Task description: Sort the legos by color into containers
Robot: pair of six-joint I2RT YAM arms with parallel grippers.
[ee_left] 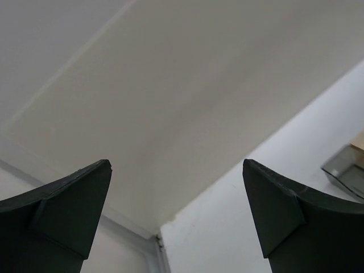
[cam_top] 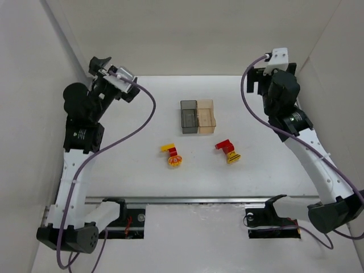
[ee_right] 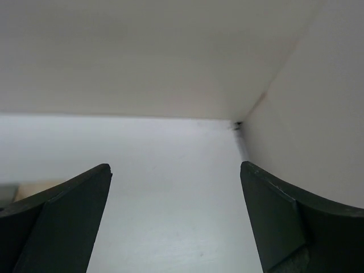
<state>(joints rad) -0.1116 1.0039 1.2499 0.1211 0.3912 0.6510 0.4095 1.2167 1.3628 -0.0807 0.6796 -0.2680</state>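
Note:
My right gripper moves back and down onto the red block's end (cam_top: pixel 228 149) by the yellow piece next, below and to its left in the top view.
Two joined bins stand at mid-table: a smoky dark grey bin (cam_top: pixel 188 117) and a pale orange-tan bin (cam_top: pixel 206 116). In front of them lie two small groups of legos. The left group has a yellow block (cam_top: pixel 168 148), a red piece (cam_top: pixel 174 152) and a round yellow-and-red piece (cam_top: pixel 174 161). The right group has a red block (cam_top: pixel 224 145) and a yellow piece (cam_top: pixel 232 157). My left gripper (cam_top: pixel 100 62) (ee_left: pixel 176 161) is raised at the back left, open and empty. My right gripper (cam_top: pixel 273 71) (ee_right: pixel 175 165) is raised at the back right, open and empty. Both are far from the legos.
White walls close in the table at the back and sides. A metal rail (cam_top: pixel 193 200) runs along the near edge by the arm bases. A corner of the grey bin (ee_left: pixel 344 170) shows in the left wrist view. The tan bin's edge (ee_right: pixel 34 185) shows in the right wrist view.

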